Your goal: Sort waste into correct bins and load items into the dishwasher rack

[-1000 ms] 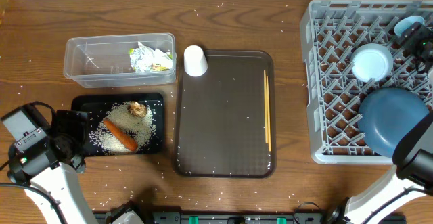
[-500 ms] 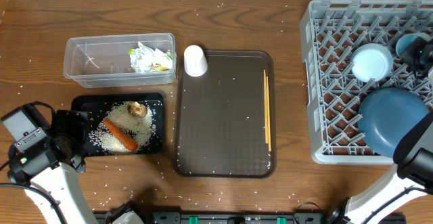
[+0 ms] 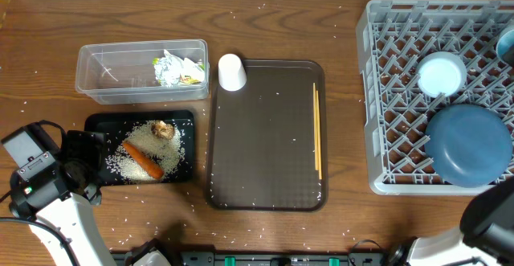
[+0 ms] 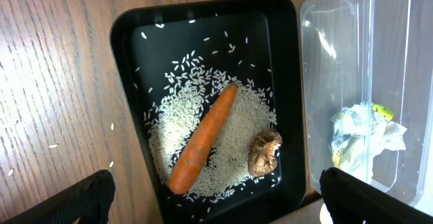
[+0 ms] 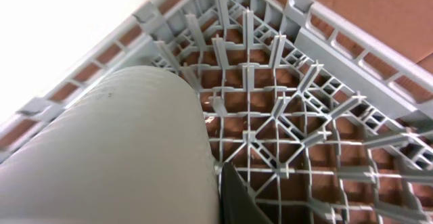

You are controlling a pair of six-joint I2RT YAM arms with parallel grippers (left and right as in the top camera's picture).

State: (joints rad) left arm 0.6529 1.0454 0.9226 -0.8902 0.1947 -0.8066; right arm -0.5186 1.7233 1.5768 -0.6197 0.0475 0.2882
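My right gripper will next carry the light-blue cup to the left in the overhead view, to the brown serving tray's bare middle, then lower it and let it go there.
My left gripper hangs open over the near end of the black tray, which holds the orange carrot, the brown lump and rice. Beside it the clear tub holds the wrapper. In the overhead view the grey rack holds the white bowl, the blue plate and, at the frame's right edge, the light-blue cup. My right gripper is shut on that cup's wall above the rack; only one dark finger shows.
A brown serving tray lies mid-table with the wooden chopsticks along its right side. The white cup stands upside down at the tray's far-left corner. Loose rice grains dot the wooden table.
My right gripper has closed on the light-blue cup, and the cup has shifted rightward to the edge of the overhead view. The left arm has stayed still.
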